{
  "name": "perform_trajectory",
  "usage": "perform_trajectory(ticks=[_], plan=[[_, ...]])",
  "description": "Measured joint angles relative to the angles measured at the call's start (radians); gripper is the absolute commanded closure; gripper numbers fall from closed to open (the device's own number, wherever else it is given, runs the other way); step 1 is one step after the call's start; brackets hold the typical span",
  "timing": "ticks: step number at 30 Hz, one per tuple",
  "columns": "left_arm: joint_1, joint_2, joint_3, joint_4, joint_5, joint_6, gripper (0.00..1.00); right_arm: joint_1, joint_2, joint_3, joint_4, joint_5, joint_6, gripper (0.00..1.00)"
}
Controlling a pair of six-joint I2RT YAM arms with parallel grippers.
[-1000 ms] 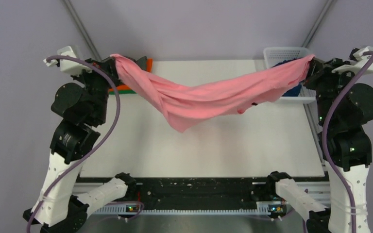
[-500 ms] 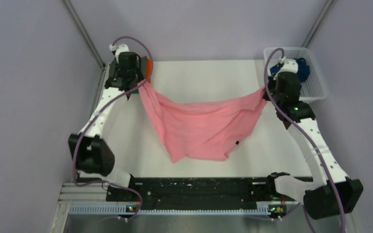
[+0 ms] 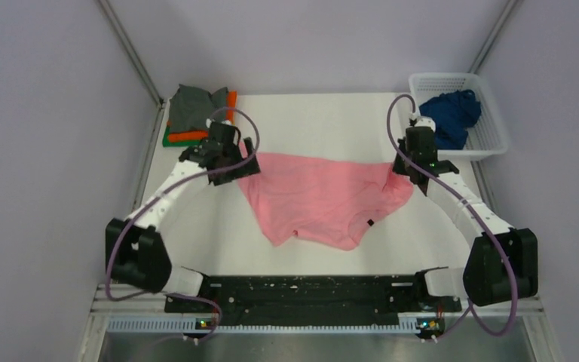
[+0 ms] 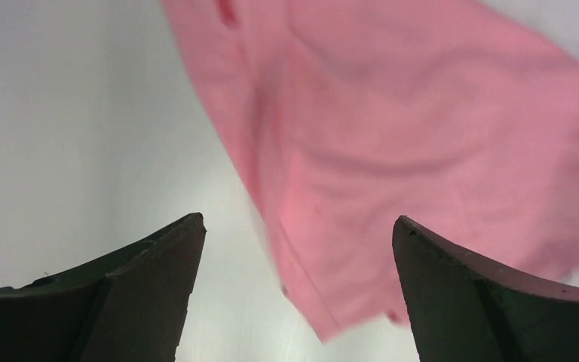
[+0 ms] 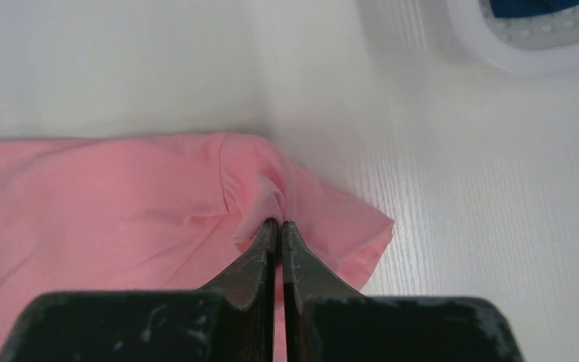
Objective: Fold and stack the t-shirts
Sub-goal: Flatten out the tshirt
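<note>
The shirt's near corner [image 3: 275, 241] [image 4: 323, 329] on the pile's side lies below my left gripper, toward the base. My left gripper will move back and down onto it next.
A light pink t-shirt [image 3: 320, 197] lies spread on the white table [image 3: 309, 124], its dark neck label near the front hem. My left gripper [image 3: 247, 167] hovers at the shirt's left corner with its jaws wide open. In the left wrist view the pink cloth [image 4: 392, 151] lies loose below and between the fingers, touching neither. My right gripper [image 3: 405, 169] is shut on a pinch of the shirt's right corner [image 5: 268, 200], low over the table. A folded pile of grey, orange and green t-shirts [image 3: 196, 113] sits at the back left.
A white lattice basket [image 3: 490, 136] at the back right holds a crumpled dark blue t-shirt [image 3: 450, 121]; its rim [image 5: 528, 53] shows in the right wrist view. Grey walls close in both sides.
Both arms came down and inward, laying the pink shirt flat on the table. My left gripper opened and let go of its corner; the right one kept its hold.
</note>
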Motion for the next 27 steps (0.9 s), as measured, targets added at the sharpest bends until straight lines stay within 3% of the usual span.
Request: perform_trajectory(ticks=[3, 6, 12, 17, 21, 27], plan=[[-0.207, -0.203, -0.132, -0.024, 0.027, -0.047, 0.07, 0.0, -0.024, -0.056, 0.006, -0.014, 0.014, 1.0], [-0.382, -0.268, -0.235, -0.06, 0.077, -0.118, 0.18, 0.0, -0.039, -0.097, 0.004, -0.032, 0.026, 1.0], [-0.532, -0.239, -0.404, -0.128, 0.119, -0.259, 0.38, 0.0, -0.041, -0.114, 0.001, -0.061, 0.029, 1.0], [-0.575, -0.133, -0.408, -0.101, 0.109, -0.312, 0.43, 0.0, -0.04, -0.114, 0.003, -0.079, 0.034, 1.0], [-0.575, -0.041, -0.404, -0.058, 0.077, -0.336, 0.53, 0.0, -0.04, -0.114, 0.003, -0.084, 0.035, 1.0], [-0.575, 0.026, -0.355, -0.025, 0.032, -0.358, 0.57, 0.0, -0.041, -0.114, 0.003, -0.086, 0.034, 1.0]])
